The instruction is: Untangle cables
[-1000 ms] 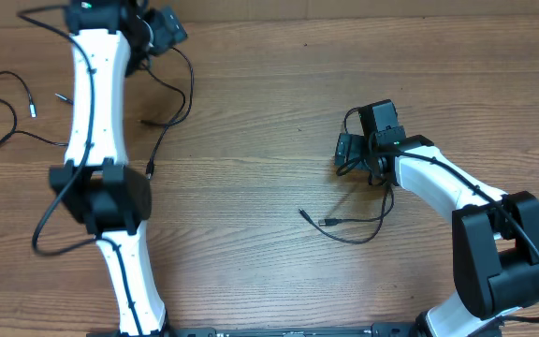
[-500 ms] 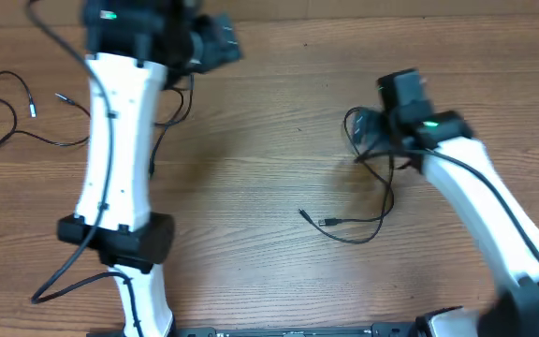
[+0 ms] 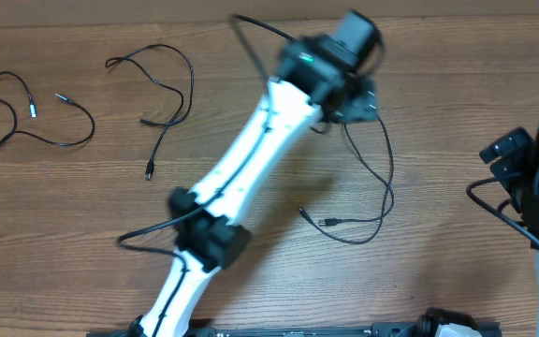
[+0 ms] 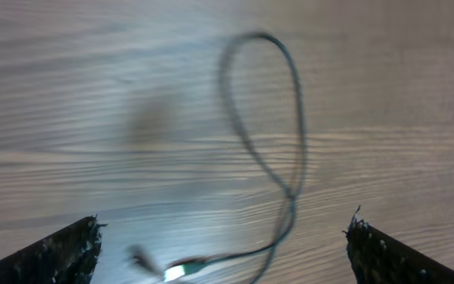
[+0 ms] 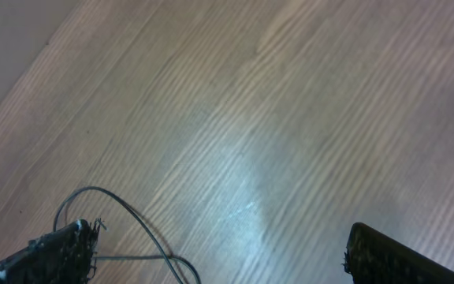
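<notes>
The third cable's parts cross at the end of its loop, so my left gripper needs to go down toward that crossing next, to the right in the overhead view.
Three separate black cables lie on the wooden table. One cable curls at the far left and a second cable lies beside it, further in. The third cable runs down the centre-right to its plug ends. My left gripper hovers open over the top of this third cable. In the left wrist view its loop and a bright-tipped plug lie on the table between the wide-apart fingers. My right gripper stands open at the right edge, holding nothing; a cable strand passes near its left finger.
The left arm stretches diagonally across the table's middle from the front edge. The right arm's own thick black wire hangs by its wrist. The table's far edge runs along the top.
The left arm has swung from the far left across to the centre-right cable. The right arm has pulled back to the right edge, leaving that cable stretched out on the table.
</notes>
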Controlling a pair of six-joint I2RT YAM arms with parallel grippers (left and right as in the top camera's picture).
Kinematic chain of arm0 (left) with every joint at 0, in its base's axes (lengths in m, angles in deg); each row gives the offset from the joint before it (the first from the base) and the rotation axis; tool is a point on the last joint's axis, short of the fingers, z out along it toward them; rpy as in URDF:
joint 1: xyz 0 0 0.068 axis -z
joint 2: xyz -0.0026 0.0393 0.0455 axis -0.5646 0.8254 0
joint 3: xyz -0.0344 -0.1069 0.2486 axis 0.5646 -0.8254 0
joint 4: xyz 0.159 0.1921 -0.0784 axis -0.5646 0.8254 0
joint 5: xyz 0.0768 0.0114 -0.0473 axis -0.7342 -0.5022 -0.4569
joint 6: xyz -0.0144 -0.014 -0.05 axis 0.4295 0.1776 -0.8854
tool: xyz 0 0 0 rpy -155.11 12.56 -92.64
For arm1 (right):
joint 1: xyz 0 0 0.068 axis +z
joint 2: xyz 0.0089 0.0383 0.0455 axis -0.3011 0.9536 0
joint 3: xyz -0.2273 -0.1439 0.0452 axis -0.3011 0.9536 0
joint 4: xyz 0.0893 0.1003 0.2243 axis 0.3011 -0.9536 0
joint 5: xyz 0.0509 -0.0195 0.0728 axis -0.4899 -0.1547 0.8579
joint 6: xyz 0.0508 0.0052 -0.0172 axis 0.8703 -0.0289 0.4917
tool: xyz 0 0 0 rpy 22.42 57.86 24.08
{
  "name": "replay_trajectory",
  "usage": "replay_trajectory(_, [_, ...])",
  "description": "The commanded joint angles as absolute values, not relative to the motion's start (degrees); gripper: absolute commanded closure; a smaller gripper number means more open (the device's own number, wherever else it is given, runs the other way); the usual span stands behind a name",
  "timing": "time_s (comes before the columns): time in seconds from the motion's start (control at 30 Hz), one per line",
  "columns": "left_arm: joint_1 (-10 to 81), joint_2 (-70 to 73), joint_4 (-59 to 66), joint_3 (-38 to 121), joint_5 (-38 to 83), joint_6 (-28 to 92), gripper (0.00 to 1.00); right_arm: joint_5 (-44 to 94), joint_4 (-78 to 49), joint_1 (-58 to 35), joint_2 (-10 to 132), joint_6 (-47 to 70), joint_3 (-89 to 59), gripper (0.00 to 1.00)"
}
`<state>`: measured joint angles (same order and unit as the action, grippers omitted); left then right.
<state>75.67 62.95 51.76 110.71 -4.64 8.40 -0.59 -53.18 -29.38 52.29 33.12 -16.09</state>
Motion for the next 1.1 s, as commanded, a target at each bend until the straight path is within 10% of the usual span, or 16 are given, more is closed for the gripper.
replay_trajectory(0.0, [81.53, 70.33, 47.39, 110.77, -2.30, 6.08, 0.01, -0.68, -54.23, -29.82, 51.94, 34.52, -16.14, 0.00])
replay_trajectory(0.57, [91.45, 85.68, 41.77, 110.77, -9.10, 6.02, 0.00, -0.66, -54.71, -29.82, 51.94, 34.49, -16.09, 0.00])
replay_trajectory(1.07, [91.30, 88.78, 41.81, 110.49, -13.43, 6.12, 0.27, -0.66, -55.28, -29.82, 51.94, 34.52, -16.07, 0.00])
